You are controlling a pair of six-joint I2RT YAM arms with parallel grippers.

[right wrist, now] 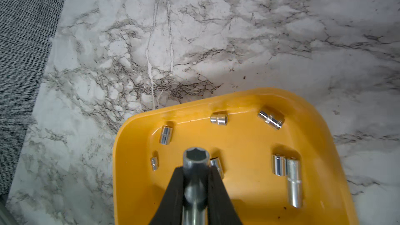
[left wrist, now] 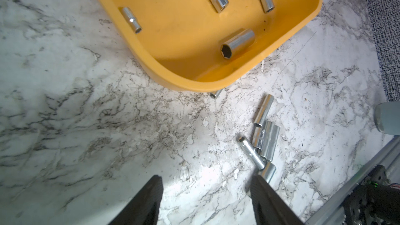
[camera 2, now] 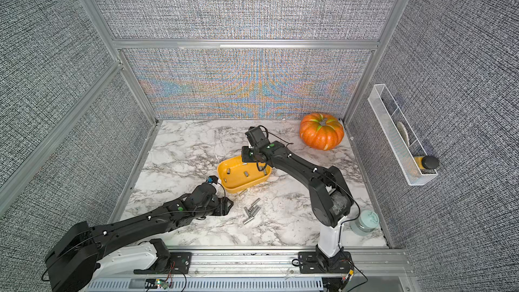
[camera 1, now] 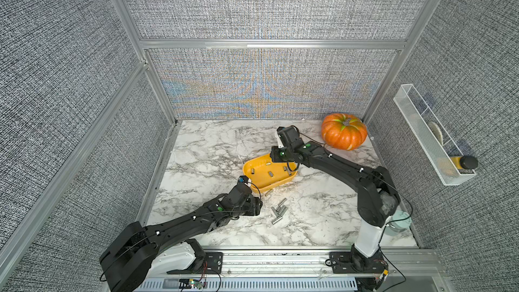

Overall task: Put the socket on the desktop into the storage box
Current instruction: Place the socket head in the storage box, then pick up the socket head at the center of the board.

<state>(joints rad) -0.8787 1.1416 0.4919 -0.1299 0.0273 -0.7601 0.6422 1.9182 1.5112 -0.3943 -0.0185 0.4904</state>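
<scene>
I will next lower my right gripper toward the middle of the box's bottom below and let go of the long chrome socket (right wrist: 195,159), as it already hangs above the box's opening.
The yellow storage box (camera 1: 247,170) (camera 2: 222,170) lies mid-desktop with several chrome sockets inside (right wrist: 294,182). My right gripper (right wrist: 195,169) hangs over the box's inside, shut on a long chrome socket (right wrist: 195,159) that points hex end down. Loose sockets lie in a cluster (camera 1: 279,211) (camera 2: 251,211) (left wrist: 266,139) on the marble desktop (camera 1: 213,147) in front of the box. One more socket (left wrist: 216,94) rests against the box's near wall. My left gripper (left wrist: 206,179) stands open and empty, low over bare marble just left of the cluster. One of its fingertips (left wrist: 258,182) is close to the cluster's nearest socket.
An orange pumpkin (camera 1: 344,132) sits at the back right corner. A white wire basket (camera 1: 432,139) hangs on the right wall. A pale green jar (camera 1: 398,221) stands by the right arm's base. Aluminium rails (camera 1: 280,259) run along the front edge.
</scene>
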